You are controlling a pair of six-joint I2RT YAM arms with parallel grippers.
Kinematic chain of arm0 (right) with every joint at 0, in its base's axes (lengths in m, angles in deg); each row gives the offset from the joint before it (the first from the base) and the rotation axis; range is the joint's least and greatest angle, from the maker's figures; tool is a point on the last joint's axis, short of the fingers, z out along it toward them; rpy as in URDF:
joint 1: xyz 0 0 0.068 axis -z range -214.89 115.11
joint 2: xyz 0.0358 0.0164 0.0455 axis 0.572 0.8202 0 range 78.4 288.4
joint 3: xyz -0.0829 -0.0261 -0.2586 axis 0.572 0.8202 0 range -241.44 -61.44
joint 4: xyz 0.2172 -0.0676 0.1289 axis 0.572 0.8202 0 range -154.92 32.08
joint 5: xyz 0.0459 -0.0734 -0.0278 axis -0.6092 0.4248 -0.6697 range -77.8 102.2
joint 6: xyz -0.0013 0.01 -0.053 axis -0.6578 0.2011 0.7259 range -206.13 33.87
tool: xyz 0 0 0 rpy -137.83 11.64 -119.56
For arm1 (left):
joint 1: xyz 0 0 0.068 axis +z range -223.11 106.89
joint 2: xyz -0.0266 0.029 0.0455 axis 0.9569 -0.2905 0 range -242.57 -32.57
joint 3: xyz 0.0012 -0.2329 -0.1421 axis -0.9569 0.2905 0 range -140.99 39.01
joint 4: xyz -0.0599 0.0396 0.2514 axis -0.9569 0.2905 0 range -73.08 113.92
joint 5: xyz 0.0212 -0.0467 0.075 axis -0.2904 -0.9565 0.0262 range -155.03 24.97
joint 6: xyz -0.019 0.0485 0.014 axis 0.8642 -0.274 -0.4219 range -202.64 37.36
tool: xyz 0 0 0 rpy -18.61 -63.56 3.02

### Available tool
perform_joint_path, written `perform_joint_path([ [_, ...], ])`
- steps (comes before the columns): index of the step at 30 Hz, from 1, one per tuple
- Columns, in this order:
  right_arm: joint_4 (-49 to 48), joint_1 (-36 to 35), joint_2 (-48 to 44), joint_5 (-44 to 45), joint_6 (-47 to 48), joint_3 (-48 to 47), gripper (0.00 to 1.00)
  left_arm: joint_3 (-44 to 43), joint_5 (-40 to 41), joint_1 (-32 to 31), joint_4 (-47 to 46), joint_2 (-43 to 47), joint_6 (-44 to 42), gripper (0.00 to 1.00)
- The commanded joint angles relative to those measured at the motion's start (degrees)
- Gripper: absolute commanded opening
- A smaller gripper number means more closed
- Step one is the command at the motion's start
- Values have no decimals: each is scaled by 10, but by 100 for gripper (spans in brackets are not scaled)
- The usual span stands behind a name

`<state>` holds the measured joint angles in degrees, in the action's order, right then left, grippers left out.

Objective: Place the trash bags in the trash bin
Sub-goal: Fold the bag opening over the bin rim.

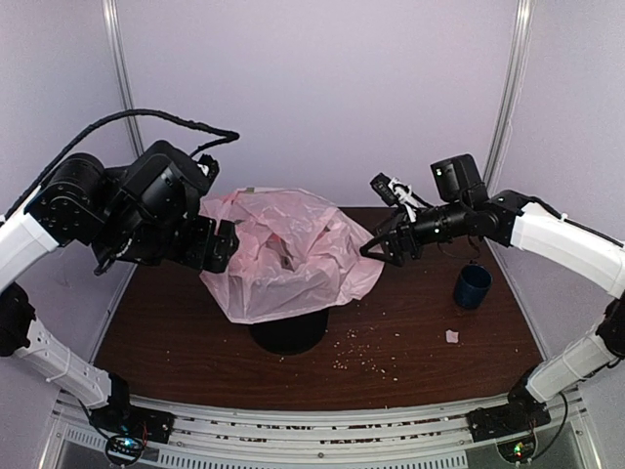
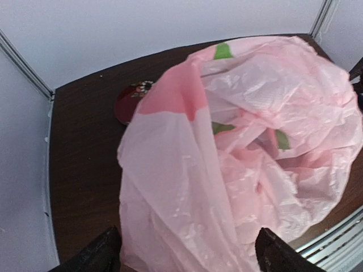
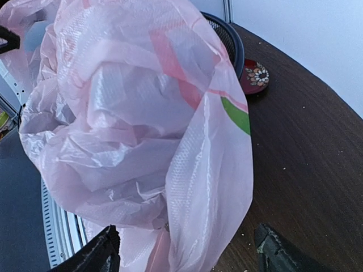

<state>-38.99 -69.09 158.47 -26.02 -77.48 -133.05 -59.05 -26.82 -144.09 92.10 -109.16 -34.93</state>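
Observation:
The pale-pink trash bag's side [image 1: 219, 212] [image 2: 152, 148] is by the red dish. My left gripper should move down and away from my base, onto that side of the bag.
The pale-pink trash bag [image 1: 288, 259] lies draped over the black trash bin [image 1: 289, 335], hiding all but the bin's base. In the right wrist view a stretch of the bin's mesh rim [image 3: 231, 38] shows behind the bag [image 3: 136, 113]. My left gripper [image 1: 229, 244] is at the bag's left side, open. In its wrist view the gripper [image 2: 187, 258] has its jaws wide apart with loose bag [image 2: 238, 147] film between them. My right gripper [image 1: 373, 250] is at the bag's right side, also open. Bag film hangs in the gap of the right gripper [image 3: 187, 255], unpinched.
A dark-blue mug [image 1: 473, 286] stands at the right of the brown table [image 1: 176, 332]. A small red dish [image 3: 255, 76] sits behind the bin, also seen as the dish [image 2: 127, 102] from the left wrist. Crumbs [image 1: 366, 360] and a white scrap [image 1: 452, 336] lie in front.

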Motion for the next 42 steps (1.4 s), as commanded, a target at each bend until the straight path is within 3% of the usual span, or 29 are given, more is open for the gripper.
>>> perform_joint_path([
  [1,19,-1,29,-11,1,12,81,45,16,39,19,25,24,77],
  [3,16,-1,35,-30,3,14,72,65,33,49,11,35,20,67],
  [5,1,-1,37,-41,0,14,51,85,46,66,-37,45,-19,51],
  [7,-24,1,40,-43,-12,9,21,110,38,100,-111,53,-84,28],
  [9,-37,3,52,-51,-18,-9,5,147,-5,158,-202,51,-152,3],
  [10,-37,5,62,-55,-19,-23,1,161,-31,189,-242,42,-179,0],
  [15,-10,13,130,-72,-19,-85,0,187,-74,283,-376,-22,-247,0],
  [18,8,15,185,-76,-20,-109,0,199,-142,323,-429,-61,-254,0],
  [25,62,15,312,-117,-5,-158,0,269,-244,336,-581,-127,-269,0],
  [34,57,13,332,-189,24,-144,0,382,-438,336,-840,-98,-298,0],
  [36,48,13,318,-192,27,-133,0,380,-430,337,-858,-85,-289,0],
  [38,38,13,302,-187,25,-122,0,348,-376,353,-808,-86,-248,0],
  [42,31,13,290,-181,21,-115,0,323,-376,404,-769,-90,-207,0],
])
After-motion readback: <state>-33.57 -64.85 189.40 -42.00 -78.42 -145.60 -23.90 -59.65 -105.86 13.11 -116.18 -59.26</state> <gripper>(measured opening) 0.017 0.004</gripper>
